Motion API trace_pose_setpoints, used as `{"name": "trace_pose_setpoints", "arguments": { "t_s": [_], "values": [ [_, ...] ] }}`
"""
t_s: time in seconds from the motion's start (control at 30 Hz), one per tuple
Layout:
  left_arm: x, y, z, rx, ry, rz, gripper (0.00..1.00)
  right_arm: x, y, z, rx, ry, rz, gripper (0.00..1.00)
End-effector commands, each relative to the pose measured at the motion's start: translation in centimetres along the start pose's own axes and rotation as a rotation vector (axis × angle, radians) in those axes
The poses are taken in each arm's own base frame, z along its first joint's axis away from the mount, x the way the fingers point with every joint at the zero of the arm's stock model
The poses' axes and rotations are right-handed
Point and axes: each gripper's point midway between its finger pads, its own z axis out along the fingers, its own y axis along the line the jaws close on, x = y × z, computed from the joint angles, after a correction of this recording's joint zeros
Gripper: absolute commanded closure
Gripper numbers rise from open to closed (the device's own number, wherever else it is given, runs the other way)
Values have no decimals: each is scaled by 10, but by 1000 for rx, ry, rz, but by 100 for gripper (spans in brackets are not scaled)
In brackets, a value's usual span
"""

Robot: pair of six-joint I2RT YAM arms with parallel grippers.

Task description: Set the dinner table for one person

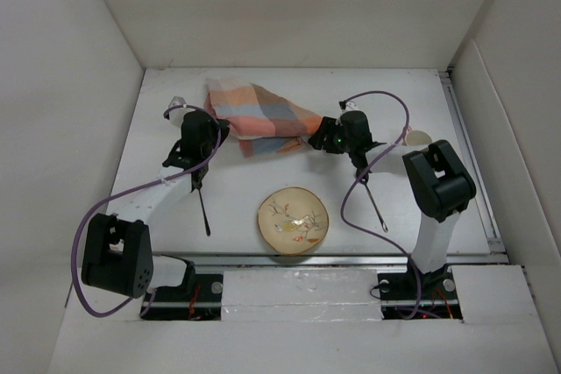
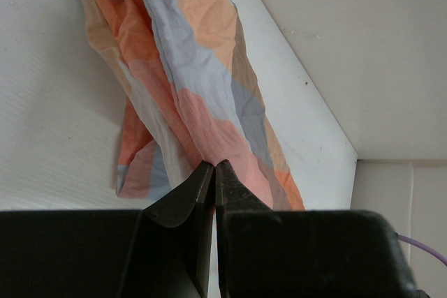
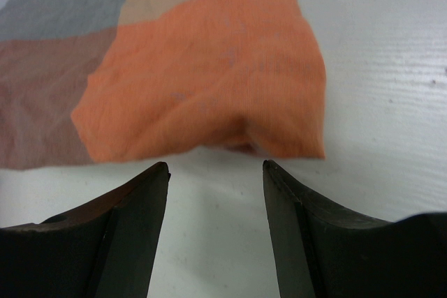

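The orange corner is just ahead of the right gripper's open fingers, so the robot will next ease that gripper outward onto its near edge [image 1: 316,128] [image 3: 230,143] and close it there.
The orange-and-blue-grey checked cloth [image 1: 259,116] lies bunched at the back middle of the white dinner table [image 1: 254,177]. My left gripper [image 1: 223,131] is at its left side. In the left wrist view the jaws [image 2: 214,164] are shut on a fold of the cloth [image 2: 202,54], which hangs stretched from them. My right gripper [image 1: 316,140] is at the cloth's right corner. In the right wrist view it [image 3: 216,165] is open and empty, low over the table, with the orange corner [image 3: 209,82] just ahead of its fingertips and not between them.
A round patterned plate [image 1: 293,221] sits at the front middle. A thin black utensil [image 1: 203,209] lies left of it and another [image 1: 376,205] to its right. A pale cup [image 1: 420,137] stands behind the right arm, a small white object [image 1: 175,112] behind the left. White walls enclose the table.
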Motion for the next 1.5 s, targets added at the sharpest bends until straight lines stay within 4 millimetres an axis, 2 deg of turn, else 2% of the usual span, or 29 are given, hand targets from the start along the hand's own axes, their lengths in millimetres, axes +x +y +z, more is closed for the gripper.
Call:
{"name": "trace_pose_setpoints", "arguments": {
  "t_s": [0.0, 0.13, 0.23, 0.3, 0.4, 0.43, 0.47, 0.5, 0.53, 0.6, 0.63, 0.7, 0.73, 0.77, 0.8, 0.83, 0.87, 1.0, 1.1, 1.17, 1.2, 1.23, 1.27, 1.3, 1.33, 1.37, 1.4, 1.43, 1.47],
  "values": [
    [-28, -23, -8, 66, -72, -24, 100, -45, 35, 11, -96, -157, -7, 38],
    [-31, -28, -8, 74, -76, -26, 100, -54, 35, 18, -78, -218, -7, 42],
    [-31, -31, -6, 80, -76, -30, 100, -62, 35, 25, -76, -246, -6, 53],
    [-34, -34, -5, 81, -82, -31, 100, -59, 39, 27, -88, -252, -2, 79],
    [-43, -43, -5, 90, -107, -31, 100, -73, 38, 14, -65, -315, 0, 99],
    [-56, -50, -5, 105, -126, -43, 100, -91, 47, -2, -70, -358, -27, 100],
    [-63, -55, -5, 120, -132, -49, 100, -92, 43, -9, -31, -344, -46, 100],
    [-69, -59, -5, 133, -136, -54, 100, -107, 39, -19, 24, -378, -90, 100],
    [-85, -69, -8, 163, -154, -65, 100, -139, 56, -47, 19, -448, -112, 100],
    [-100, -81, -11, 198, -169, -77, 100, -157, 53, -73, 100, -456, -195, 100],
    [-111, -94, -15, 229, -178, -75, 100, -187, 71, -103, 96, -520, -215, 100],
    [-126, -105, -22, 253, -196, -74, 100, -200, 70, -131, 161, -526, -267, 100],
    [-139, -113, -28, 273, -218, -74, 100, -219, 83, -159, 145, -583, -281, 100],
    [-151, -125, -38, 306, -237, -69, 100, -229, 84, -183, 180, -599, -307, 100],
    [-155, -131, -41, 319, -246, -70, 100, -229, 84, -183, 180, -599, -307, 100],
    [-162, -142, -51, 341, -257, -65, 100, -249, 99, -217, 165, -662, -315, 100],
    [-162, -142, -51, 341, -258, -65, 100, -246, 95, -216, 182, -645, -325, 100],
    [-181, -170, -71, 407, -296, -54, 100, -273, 105, -257, 189, -706, -354, 100],
    [-188, -184, -70, 429, -296, -44, 100, -295, 100, -260, 228, -711, -379, 100],
    [-184, -184, -49, 407, -271, -27, 100, -304, 95, -243, 240, -680, -393, 100],
    [-190, -195, -50, 432, -257, -18, 100, -308, 94, -237, 231, -679, -398, 100],
    [-183, -190, -26, 406, -225, -10, 100, -316, 87, -231, 238, -678, -397, 100],
    [-181, -191, -15, 399, -208, -5, 100, -319, 85, -221, 224, -661, -404, 100],
    [-190, -211, -16, 443, -206, 2, 100, -326, 88, -203, 214, -651, -408, 100],
    [-181, -197, 19, 386, -158, 6, 100, -334, 77, -194, 229, -640, -406, 100],
    [-184, -195, 33, 369, -138, 6, 100, -338, 78, -185, 209, -625, -412, 100],
    [-197, -217, 29, 419, -130, 14, 100, -352, 79, -170, 197, -630, -413, 100],
    [-189, -204, 63, 389, -85, 8, 100, -353, 79, -160, 193, -603, -416, 100],
    [-193, -209, 70, 403, -69, 0, 100, -361, 75, -155, 200, -600, -414, 100]
  ]
}}
